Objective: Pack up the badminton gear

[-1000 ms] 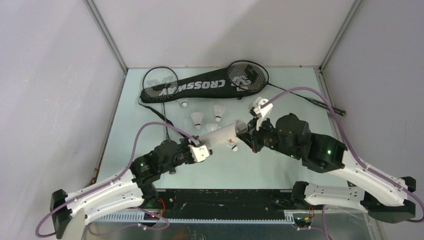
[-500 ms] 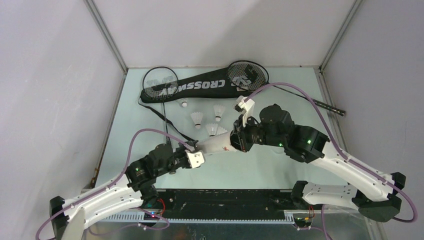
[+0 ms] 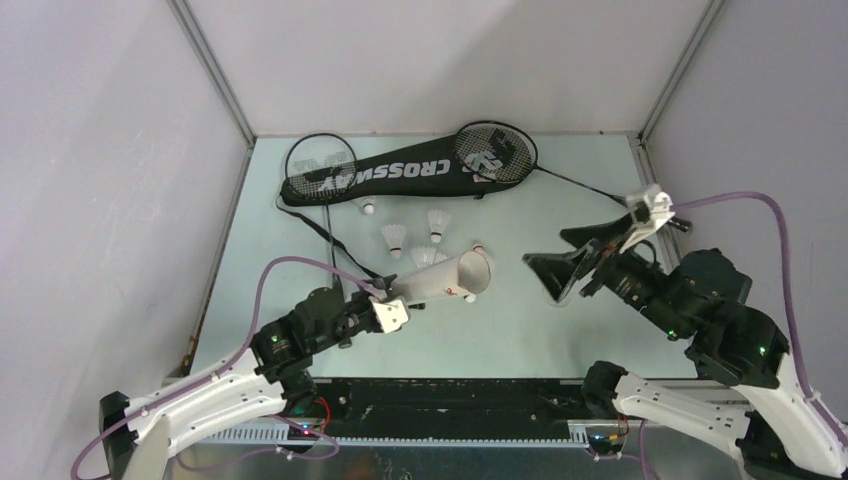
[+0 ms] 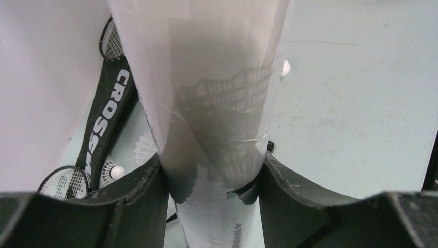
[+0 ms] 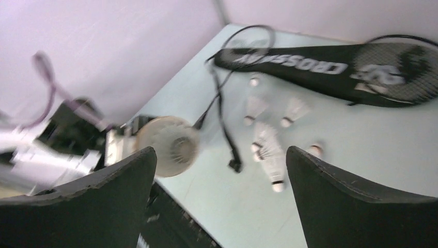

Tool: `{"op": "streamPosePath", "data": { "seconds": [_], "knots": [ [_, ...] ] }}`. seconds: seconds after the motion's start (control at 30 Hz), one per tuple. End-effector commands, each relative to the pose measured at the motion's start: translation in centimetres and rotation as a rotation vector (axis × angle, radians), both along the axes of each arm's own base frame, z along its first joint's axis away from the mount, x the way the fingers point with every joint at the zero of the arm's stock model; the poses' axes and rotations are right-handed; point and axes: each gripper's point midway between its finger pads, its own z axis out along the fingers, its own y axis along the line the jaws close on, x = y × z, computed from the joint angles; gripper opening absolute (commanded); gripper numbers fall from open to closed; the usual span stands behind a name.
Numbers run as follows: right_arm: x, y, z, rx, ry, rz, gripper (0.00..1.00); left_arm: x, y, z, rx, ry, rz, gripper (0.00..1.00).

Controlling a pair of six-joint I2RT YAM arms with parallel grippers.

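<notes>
My right gripper is to swing down and to its left in the top view next, onto the skirt of the shuttlecock behind the tube's opening [image 3: 477, 247] [image 5: 315, 150], which lies that way.
My left gripper [image 3: 397, 303] is shut on the closed end of the long white tube [image 3: 440, 282], which it holds slanted with the open mouth up and to the right. In the left wrist view the tube [image 4: 217, 103] fills the gap between both fingers [image 4: 139, 191], and feather shapes show through its wall. My right gripper [image 3: 545, 248] hangs open and empty, right of the tube's mouth and apart from it. The right wrist view faces that mouth [image 5: 168, 145]. Loose shuttlecocks [image 3: 395, 238] lie behind the tube. The black CROSSWAY bag [image 3: 400, 172] lies at the back under two racket heads [image 3: 320, 165].
The bag's black strap [image 3: 335, 245] trails forward across the table toward the left gripper. A racket handle [image 3: 655, 212] points to the right wall. Grey walls close in the left, back and right sides. A black rail [image 3: 450, 400] runs along the near edge.
The right gripper was shut at the tube's mouth; it has opened wide and pulled away to the right. The left gripper still holds the tube, now slightly lower and further left.
</notes>
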Motion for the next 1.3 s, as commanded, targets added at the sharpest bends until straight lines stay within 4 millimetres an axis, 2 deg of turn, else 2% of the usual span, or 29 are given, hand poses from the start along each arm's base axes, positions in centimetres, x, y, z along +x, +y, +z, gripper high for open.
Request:
{"op": "streamPosePath", "data": {
  "seconds": [0.0, 0.1, 0.17, 0.2, 0.33, 0.37, 0.4, 0.43, 0.47, 0.5, 0.53, 0.73, 0.87, 0.97, 1.07, 1.13, 1.23, 1.27],
  "knots": [
    [4.4, -3.3, -3.5, -0.06, 0.092, -0.302, 0.99, 0.5, -0.1, 3.6, -0.121, -0.071, 0.032, 0.0],
    [6.2, -2.3, -7.1, -0.223, 0.078, -0.268, 0.97, 0.3, 0.0, 3.8, -0.137, -0.081, 0.023, 0.0],
    [7.4, -0.8, -10.4, -0.376, 0.04, -0.168, 0.95, 0.2, 0.1, 3.8, -0.143, -0.086, 0.016, 0.0],
    [7.7, -0.2, -12.7, -0.439, 0.05, -0.117, 0.95, 0.1, 0.1, 3.8, -0.146, -0.088, 0.014, 0.0],
    [11.9, 0.7, -18.0, -0.624, -0.004, -0.09, 0.96, -0.2, -0.1, 3.7, -0.148, -0.09, -0.006, 0.0],
    [13.3, 1.9, -18.4, -0.645, -0.084, -0.042, 0.96, -0.2, 0.0, 3.7, -0.145, -0.09, -0.003, 0.0],
    [12.7, 2.9, -20.6, -0.664, -0.104, 0.073, 0.97, -0.1, 0.1, 3.5, -0.137, -0.084, 0.005, 0.0],
    [13.5, 3.8, -21.5, -0.722, -0.201, 0.147, 0.99, -0.1, 0.2, 3.4, -0.134, -0.078, 0.009, 0.0],
    [13.2, 4.4, -23.9, -0.755, -0.199, 0.227, 0.99, -0.1, 0.3, 3.4, -0.133, -0.077, 0.012, 0.0],
    [13.8, 4.8, -24.1, -0.782, -0.264, 0.252, 0.99, 0.0, 0.2, 3.5, -0.138, -0.081, 0.012, 0.0],
    [14.3, 5.2, -25.4, -0.807, -0.28, 0.28, 0.99, 0.0, 0.2, 3.3, -0.135, -0.083, 0.012, 0.0],
    [17.4, 6.2, -29.6, -0.872, -0.295, 0.308, 0.98, 0.3, 0.3, 3.0, -0.121, -0.079, 0.029, 0.0],
    [18.7, 5.6, -32.0, -0.927, -0.253, 0.322, 0.92, 0.6, 0.6, 2.8, -0.111, -0.069, 0.055, 0.0],
    [19.4, 4.6, -32.8, -0.953, -0.216, 0.338, 0.88, 0.6, 0.6, 2.7, -0.107, -0.067, 0.056, 0.0],
    [19.4, 3.8, -33.6, -0.96, -0.182, 0.371, 0.78, 0.7, 0.6, 2.7, -0.111, -0.07, 0.059, 0.0],
    [19.3, 3.9, -34.1, -0.949, -0.17, 0.395, 0.72, 0.7, 0.6, 2.6, -0.107, -0.07, 0.059, 0.0],
    [19.9, 3.9, -35.0, -0.967, -0.155, 0.389, 0.53, 0.8, 0.4, 2.4, -0.097, -0.068, 0.057, 0.0],
    [20.3, 3.8, -35.1, -0.977, -0.152, 0.375, 0.51, 0.8, 0.4, 2.3, -0.091, -0.065, 0.058, 0.0]
  ]
}}
